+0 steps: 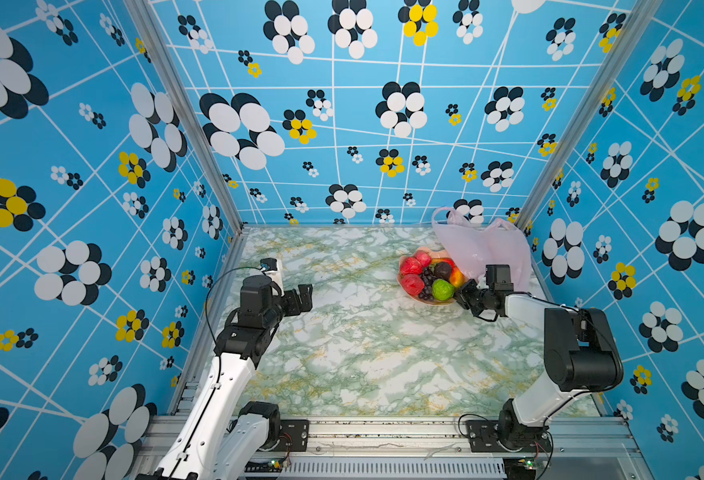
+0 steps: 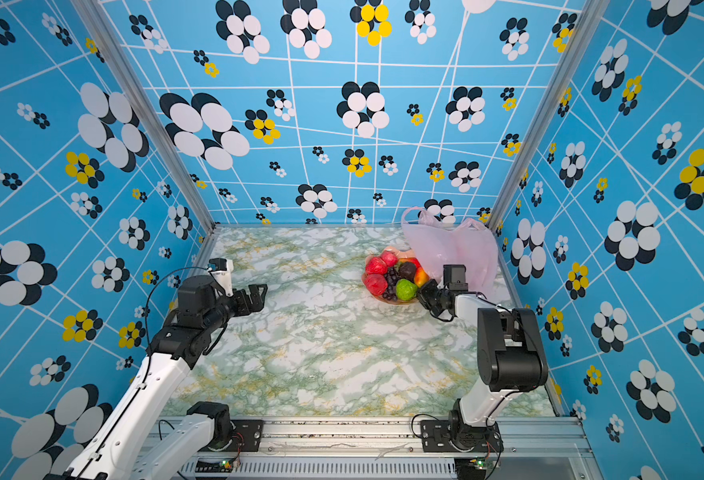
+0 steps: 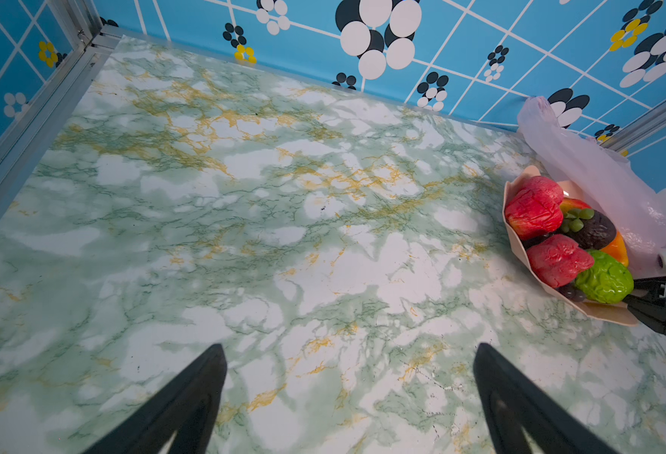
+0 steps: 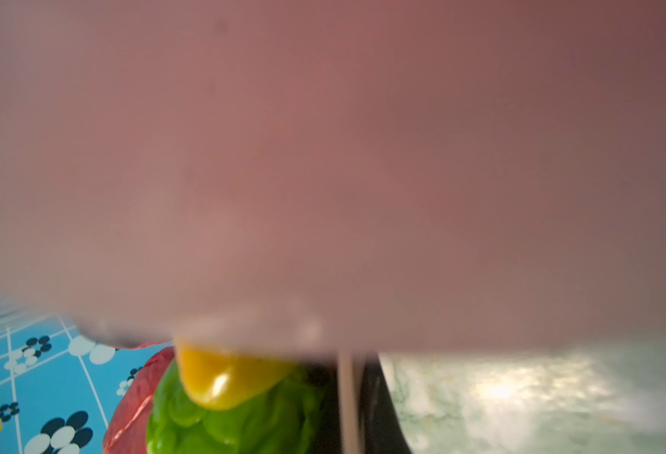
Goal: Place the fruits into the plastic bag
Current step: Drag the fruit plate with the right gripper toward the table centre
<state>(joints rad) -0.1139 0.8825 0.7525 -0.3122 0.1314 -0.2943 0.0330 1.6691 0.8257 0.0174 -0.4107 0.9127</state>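
Note:
The slumped bag crowds the fruits; my right gripper will next pull the bowl back to the tabletop's bare middle and release its rim.
The fruits lie heaped in a peach scalloped bowl [image 1: 423, 250] at the back right: bumpy red ones [image 1: 411, 284], a green one [image 1: 442, 289], a maroon one [image 1: 442, 271], grapes [image 1: 427, 278] and a mango [image 1: 457, 277]. The pale-pink plastic bag [image 1: 479, 249] stands slumped just behind the bowl. My right gripper [image 1: 464, 296] is shut on the bowl's near-right rim [image 4: 347, 405], beside the green fruit [image 4: 225, 428]. The blurred bag [image 4: 323, 157] fills most of the right wrist view. My left gripper [image 1: 306, 293] hangs open over bare table [image 3: 349, 348], far left of the bowl [image 3: 598, 314].
Blue flowered walls close in the marble-patterned table [image 1: 362, 353] on three sides. The bag leans near the back right corner post [image 1: 524, 220]. The arm bases sit on the metal rail [image 1: 383, 432] at the front edge.

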